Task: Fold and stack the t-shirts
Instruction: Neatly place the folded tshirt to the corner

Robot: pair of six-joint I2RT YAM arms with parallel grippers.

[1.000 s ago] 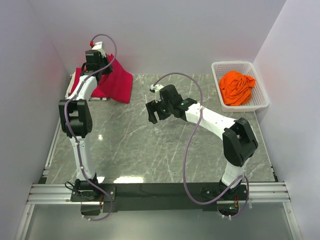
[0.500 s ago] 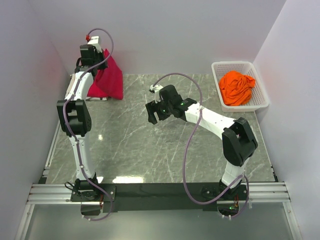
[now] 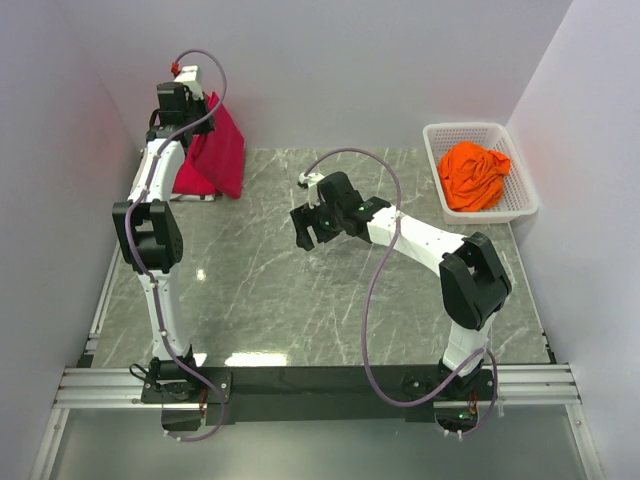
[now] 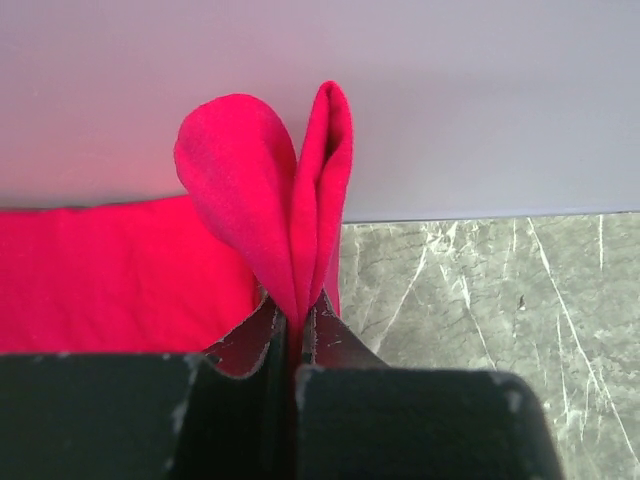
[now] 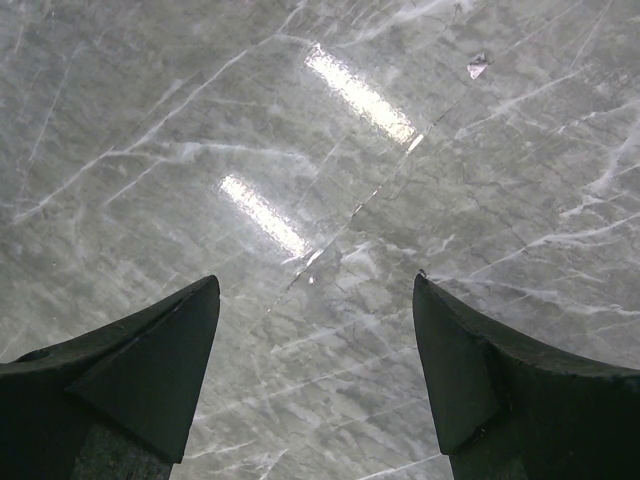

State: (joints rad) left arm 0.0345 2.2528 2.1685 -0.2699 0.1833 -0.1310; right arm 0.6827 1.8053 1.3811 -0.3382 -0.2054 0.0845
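My left gripper carries the pinched fold toward the flat red cloth (image 4: 90, 278) next, then lowers and releases. That cloth lies below it, to its left in the wrist view.
A crimson t-shirt (image 3: 215, 155) hangs bunched at the back left corner of the table, against the wall. My left gripper (image 3: 198, 118) is shut on its upper fold and holds it up. In the left wrist view the red cloth (image 4: 290, 215) stands pinched between the jaws, with more red cloth (image 4: 110, 270) lying flat to the left. An orange t-shirt (image 3: 473, 175) lies crumpled in the white basket (image 3: 520, 205) at the back right. My right gripper (image 3: 310, 228) is open and empty above the bare table middle (image 5: 330, 230).
The grey marble table (image 3: 300, 300) is walled on the left, back and right. The white basket stands against the right wall. A white edge (image 3: 200, 197) shows under the red cloth at the back left.
My left gripper has lifted the crimson shirt up and back toward the wall, so the cloth now hangs narrower and covers less table. The right arm has barely moved.
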